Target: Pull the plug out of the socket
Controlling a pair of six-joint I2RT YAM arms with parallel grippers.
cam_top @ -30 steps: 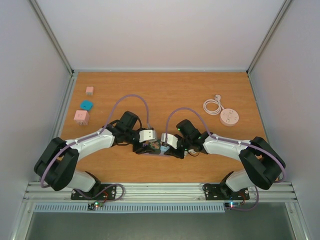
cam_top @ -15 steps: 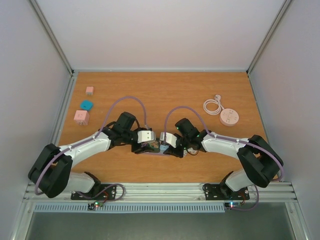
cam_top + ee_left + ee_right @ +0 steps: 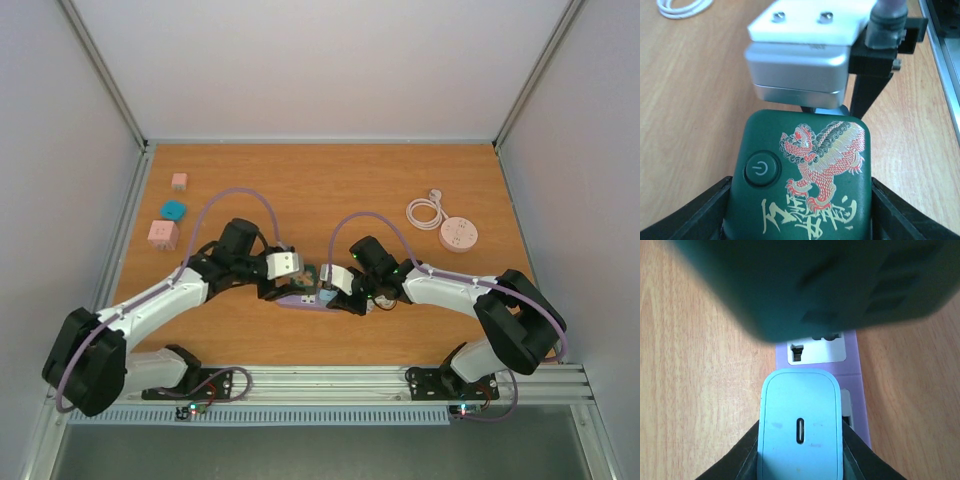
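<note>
My left gripper moves to the left in the top view next, then down to the tabletop near the larger pink cube, as that spot is bare.
My left gripper (image 3: 303, 276) is shut on a dark green plug (image 3: 805, 175) with a red dragon print and a power button; its fingers (image 3: 705, 210) press both sides. The plug hangs clear above the purple socket strip (image 3: 300, 301), blurred at the top of the right wrist view (image 3: 815, 285), with an uncovered socket (image 3: 815, 351) below it. My right gripper (image 3: 331, 290) is shut on a light blue charger (image 3: 800, 425) that sits in the strip (image 3: 859, 390), held between its fingers (image 3: 745, 457).
A round pink socket (image 3: 458, 234) and a coiled white cable (image 3: 426, 211) lie at the back right. Two pink cubes (image 3: 179, 181) (image 3: 163, 235) and a teal block (image 3: 173, 209) lie at the back left. The right arm's wrist (image 3: 805, 55) is close to the right of the green plug.
My left gripper has moved left and up with the green plug, which has come off the strip. More of the purple strip shows. The right gripper has stayed on the blue charger.
</note>
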